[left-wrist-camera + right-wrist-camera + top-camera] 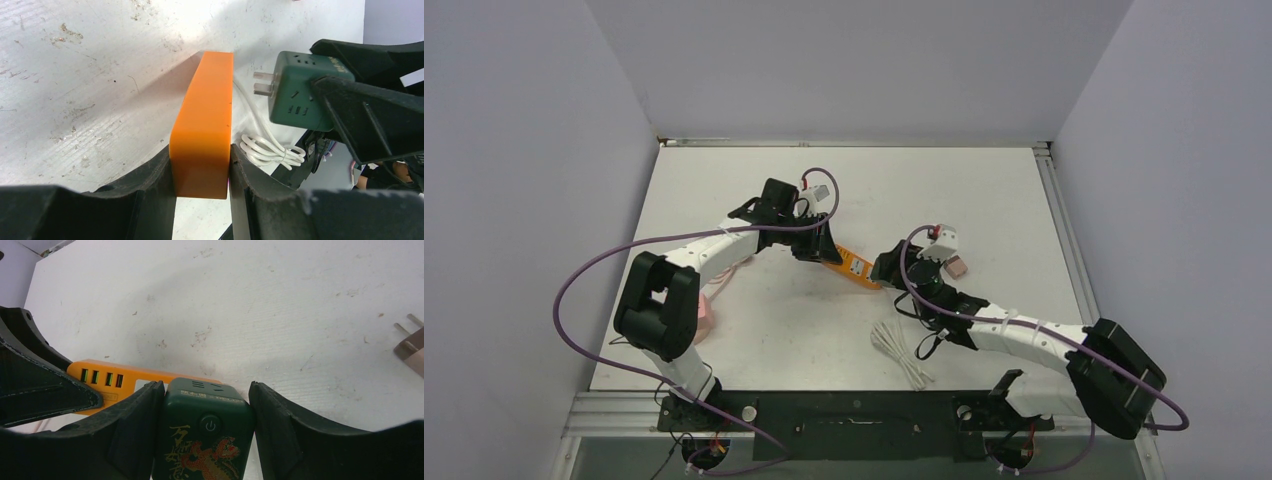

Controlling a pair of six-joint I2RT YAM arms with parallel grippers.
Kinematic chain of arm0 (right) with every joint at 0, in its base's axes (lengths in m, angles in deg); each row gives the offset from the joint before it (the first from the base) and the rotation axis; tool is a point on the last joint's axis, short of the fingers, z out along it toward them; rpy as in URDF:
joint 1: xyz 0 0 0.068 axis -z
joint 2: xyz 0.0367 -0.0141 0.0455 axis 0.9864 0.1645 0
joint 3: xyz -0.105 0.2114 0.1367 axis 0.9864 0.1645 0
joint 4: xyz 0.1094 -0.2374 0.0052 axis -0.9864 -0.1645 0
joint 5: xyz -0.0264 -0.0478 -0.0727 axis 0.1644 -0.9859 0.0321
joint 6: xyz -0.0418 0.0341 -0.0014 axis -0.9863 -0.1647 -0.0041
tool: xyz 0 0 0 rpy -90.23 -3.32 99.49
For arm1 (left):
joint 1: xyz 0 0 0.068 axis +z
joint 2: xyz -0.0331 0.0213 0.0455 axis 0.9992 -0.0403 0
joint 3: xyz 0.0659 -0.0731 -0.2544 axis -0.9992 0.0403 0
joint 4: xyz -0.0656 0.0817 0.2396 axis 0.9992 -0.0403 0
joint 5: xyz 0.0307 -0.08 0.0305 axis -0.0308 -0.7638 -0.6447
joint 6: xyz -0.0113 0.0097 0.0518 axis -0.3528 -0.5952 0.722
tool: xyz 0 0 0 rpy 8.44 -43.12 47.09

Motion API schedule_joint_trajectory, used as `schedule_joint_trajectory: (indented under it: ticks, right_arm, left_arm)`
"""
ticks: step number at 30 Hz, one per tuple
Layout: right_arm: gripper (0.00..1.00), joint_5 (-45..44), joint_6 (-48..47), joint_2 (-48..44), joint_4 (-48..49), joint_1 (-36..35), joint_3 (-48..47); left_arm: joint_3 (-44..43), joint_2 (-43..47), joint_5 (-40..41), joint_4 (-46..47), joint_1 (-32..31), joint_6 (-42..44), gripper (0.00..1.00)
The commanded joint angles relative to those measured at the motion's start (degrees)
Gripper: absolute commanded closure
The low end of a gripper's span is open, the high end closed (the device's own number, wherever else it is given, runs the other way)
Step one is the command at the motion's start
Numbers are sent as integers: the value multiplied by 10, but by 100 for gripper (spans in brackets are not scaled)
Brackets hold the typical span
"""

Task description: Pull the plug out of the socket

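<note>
The green plug's pins are clear of the strip (854,265), so my right gripper will move away toward the small pinkish plug and down to the table.
The socket is an orange power strip (854,265) held above the white table. My left gripper (200,152) is shut on one end of it, a pad tight against each side. The plug is a dark green cube (202,435) with a power button and a dragon print. My right gripper (206,390) is shut on it. In the left wrist view the green plug (295,90) hangs beside the orange strip (205,130) with its metal prongs (262,82) bare. A small gap separates prongs and strip. The strip's USB ports (102,377) show in the right wrist view.
A bundled white cable (902,352) lies near the front of the table and trails under the strip (270,150). A small pinkish plug with two prongs (410,342) lies right of the right gripper (957,266). A pink object (706,315) sits by the left arm. Walls enclose the table.
</note>
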Motion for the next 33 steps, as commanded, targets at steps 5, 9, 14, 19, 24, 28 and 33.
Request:
schedule_joint_trajectory:
  ticks: [5,9,14,19,24,28,33]
  right_arm:
    - [95,27,-24,-68,-15,116,3]
    - [95,138,-22,-71,8,232,42]
    - [95,243,-40,-58,40,337,72]
    - [95,248,-36,-65,44,355,98]
    - [88,224,-40,-79,32,365,114]
    - [70,216,-47,-78,36,369,121]
    - [50,209,-49,-82,48,369,133]
  left_arm:
    - [-5,-20,85,17,23,-1,100]
    - [-44,-49,66,41,31,-23,100]
    - [-76,-82,64,105,65,-69,100]
    - [-123,-119,69,126,95,-76,100]
    - [-154,-153,69,130,112,-70,100]
    - [-156,-168,85,106,119,-54,74]
    - [-166,-164,151,52,121,-27,24]
